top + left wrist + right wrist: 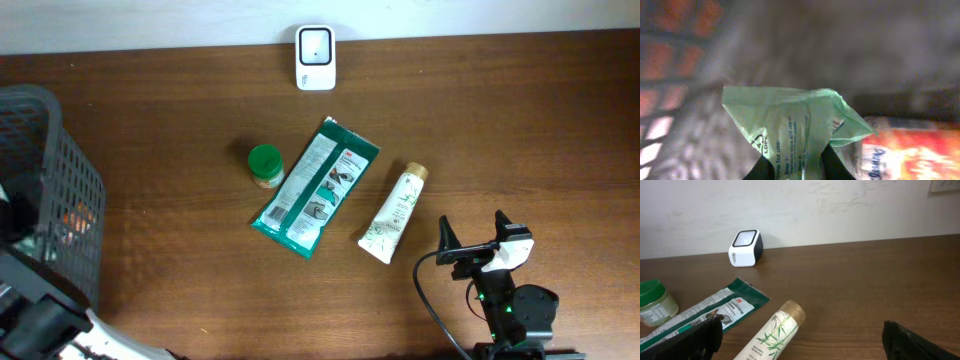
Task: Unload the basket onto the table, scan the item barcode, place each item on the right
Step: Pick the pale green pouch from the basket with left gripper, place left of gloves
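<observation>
My left gripper has bare tabletop to its right in the overhead view, so next it needs to lift over the basket's side and lower to release beside the jar.
In the left wrist view my left gripper (792, 169) is down inside the basket, its two dark fingers pinched on a light green plastic packet (785, 120) with printed instructions. In the overhead view that gripper is hidden by the basket (50, 190). The white barcode scanner (316, 57) stands at the table's far edge, also seen as a scanner (745, 247) in the right wrist view. My right gripper (473, 232) rests open near the front right, its fingers (705, 335) spread wide with nothing held.
A green-lidded jar (265, 165), a dark green packet (315, 187) and a bamboo-print tube (395, 213) lie mid-table. An orange-red packet (910, 150) lies beside the green one in the basket, whose mesh wall (670, 60) is close on the left.
</observation>
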Controlling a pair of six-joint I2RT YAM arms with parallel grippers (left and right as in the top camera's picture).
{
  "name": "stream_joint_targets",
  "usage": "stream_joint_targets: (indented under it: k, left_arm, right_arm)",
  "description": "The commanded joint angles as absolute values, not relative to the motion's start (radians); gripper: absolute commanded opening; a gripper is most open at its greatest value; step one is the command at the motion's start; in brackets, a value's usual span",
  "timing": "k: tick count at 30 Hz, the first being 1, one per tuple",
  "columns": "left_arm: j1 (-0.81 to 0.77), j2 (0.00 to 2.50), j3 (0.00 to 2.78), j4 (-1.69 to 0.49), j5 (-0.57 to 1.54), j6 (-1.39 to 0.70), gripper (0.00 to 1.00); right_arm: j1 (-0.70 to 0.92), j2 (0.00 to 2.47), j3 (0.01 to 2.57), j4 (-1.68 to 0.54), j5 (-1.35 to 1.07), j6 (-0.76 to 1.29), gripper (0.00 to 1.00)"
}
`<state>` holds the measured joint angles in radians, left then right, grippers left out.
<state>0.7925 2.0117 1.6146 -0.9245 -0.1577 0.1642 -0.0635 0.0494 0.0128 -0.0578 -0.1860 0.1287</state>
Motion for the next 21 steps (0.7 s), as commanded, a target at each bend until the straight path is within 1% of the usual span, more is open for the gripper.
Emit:
stream_joint_targets:
  k: [1,2,4,6,8,10,12,13,14,17,20,21]
  left_arm:
    - [0.773,1.834,1.728,-0.927,-0.103,0.098,0.0]
    - [0.751,1.767,1.778,-0.916,-0.045,0.097,0.0]
    - [0.697,1.647,1.856,-0.89,0.084,0.015,0.0]
    - [0.619,1.529,1.867,-0.872,0.194,-0.024,0.0]
    - [0.469,1.457,1.866,-0.918,0.331,-0.075,0.0]
    - [0.308,1.462,1.848,-1.031,0.344,-0.075,0.0]
    - [0.188,1.467,1.758,-1.063,0.323,-0.075,0.0]
    - [0.131,1.473,1.666,-1.056,0.279,-0.075,0.0]
    - [0.064,1.493,1.512,-1.031,0.212,-0.075,0.0]
    - [0.021,1.563,1.258,-0.897,0.209,-0.09,0.0]
    - [0.021,1.634,1.147,-0.807,0.221,-0.113,0.01]
    - [0.019,1.656,1.132,-0.792,0.245,-0.116,0.08]
  right_arm:
    - [-0.058,0.045,0.006,-0.06,-0.199,0.131,0.98]
    - [-0.058,0.045,0.006,-0.059,-0.199,0.131,0.99]
    - [-0.058,0.045,0.006,-0.059,-0.199,0.131,0.98]
    - [-0.058,0.045,0.006,-0.06,-0.199,0.131,0.98]
    - [-0.058,0.045,0.006,-0.059,-0.199,0.131,0.98]
    - [-0.058,0.045,0.006,-0.059,-0.199,0.131,0.98]
    - [-0.058,0.045,0.006,-0.059,-0.199,0.131,0.98]
    - [-0.058,0.045,0.006,-0.059,-0.199,0.131,0.98]
    - [-0.058,0.045,0.006,-0.059,-0.199,0.131,0.98]
    - [-0.058,0.045,0.006,-0.059,-0.199,0.131,0.98]
    - [-0.058,0.045,0.006,-0.059,-0.199,0.131,0.98]
    - [-0.058,0.045,0.006,-0.059,-0.199,0.131,0.99]
